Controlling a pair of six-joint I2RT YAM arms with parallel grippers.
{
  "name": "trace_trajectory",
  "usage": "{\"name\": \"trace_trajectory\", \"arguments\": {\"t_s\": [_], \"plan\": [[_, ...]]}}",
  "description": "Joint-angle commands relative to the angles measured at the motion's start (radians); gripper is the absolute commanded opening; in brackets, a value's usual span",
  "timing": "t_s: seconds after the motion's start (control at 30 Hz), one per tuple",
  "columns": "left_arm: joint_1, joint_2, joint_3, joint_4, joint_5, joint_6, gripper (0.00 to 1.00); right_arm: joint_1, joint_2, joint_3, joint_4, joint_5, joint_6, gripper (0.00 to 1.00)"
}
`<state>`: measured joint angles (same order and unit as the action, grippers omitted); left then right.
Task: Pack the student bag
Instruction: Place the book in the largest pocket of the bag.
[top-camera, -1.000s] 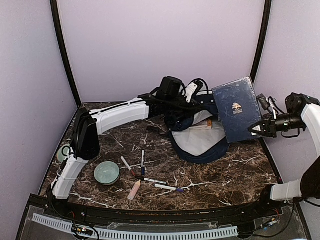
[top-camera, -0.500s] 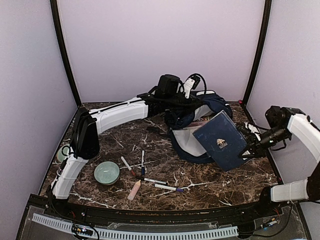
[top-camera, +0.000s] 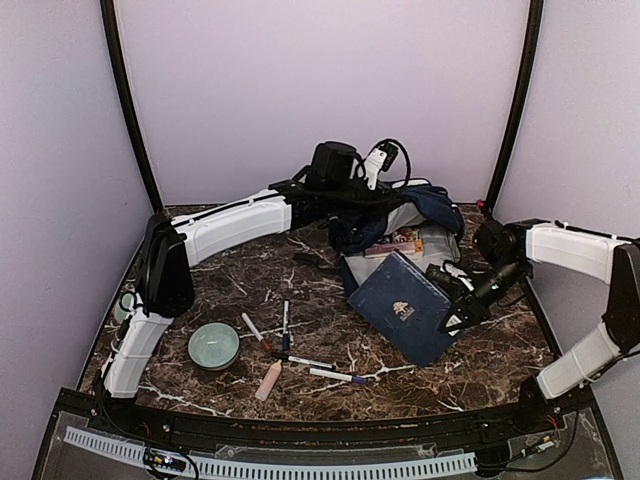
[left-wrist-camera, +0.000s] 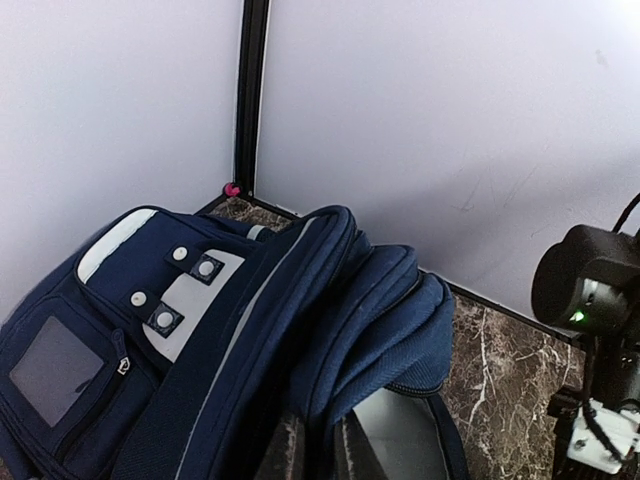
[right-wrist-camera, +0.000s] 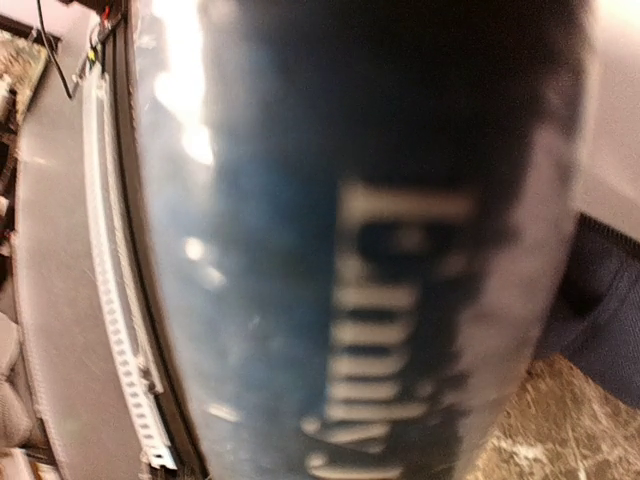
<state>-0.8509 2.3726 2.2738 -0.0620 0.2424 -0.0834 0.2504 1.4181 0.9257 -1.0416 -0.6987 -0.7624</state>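
Note:
My right gripper slides the flat navy book (top-camera: 400, 303) outward into the bag's opening (top-camera: 406, 238) next and frees it, since my left gripper holds the bag's rim up.
The student bag (top-camera: 425, 208), navy with grey patches, lies at the back of the table with its pale lining showing. In the left wrist view the student bag (left-wrist-camera: 250, 320) fills the lower frame. My left gripper (left-wrist-camera: 317, 449) is shut on a fold of its top rim, holding the mouth up. A flat navy book (top-camera: 400, 303) slants down just in front of the bag's mouth. My right gripper (top-camera: 455, 308) is shut on the book's right edge. The blurred book (right-wrist-camera: 330, 250) fills the right wrist view and hides the fingers.
A teal bowl (top-camera: 213, 345) sits front left. Several markers (top-camera: 310, 362) and a pale tube (top-camera: 268, 380) lie front centre. Something colourful (top-camera: 400, 243) shows inside the bag. Another round dish (top-camera: 125, 305) sits at the left edge, behind the left arm.
My right arm has swung the book from upright at the far right down and leftward, to slant in front of the bag's mouth. The left arm has risen a little.

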Motion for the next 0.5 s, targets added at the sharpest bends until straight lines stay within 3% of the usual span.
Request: {"name": "trace_trajectory", "arguments": {"t_s": [0.0,0.23,0.47], "plan": [[0.018,-0.152,0.009,0.105,-0.01,-0.001,0.0,0.013,0.115,0.108,0.026,-0.186,0.065,0.0],[0.015,-0.165,0.002,0.096,-0.013,-0.009,0.0,0.007,0.377,0.162,-0.077,-0.387,0.048,0.0],[0.009,-0.185,-0.011,0.081,-0.011,0.01,0.0,-0.034,0.571,0.236,-0.26,-0.545,-0.113,0.0]]}}
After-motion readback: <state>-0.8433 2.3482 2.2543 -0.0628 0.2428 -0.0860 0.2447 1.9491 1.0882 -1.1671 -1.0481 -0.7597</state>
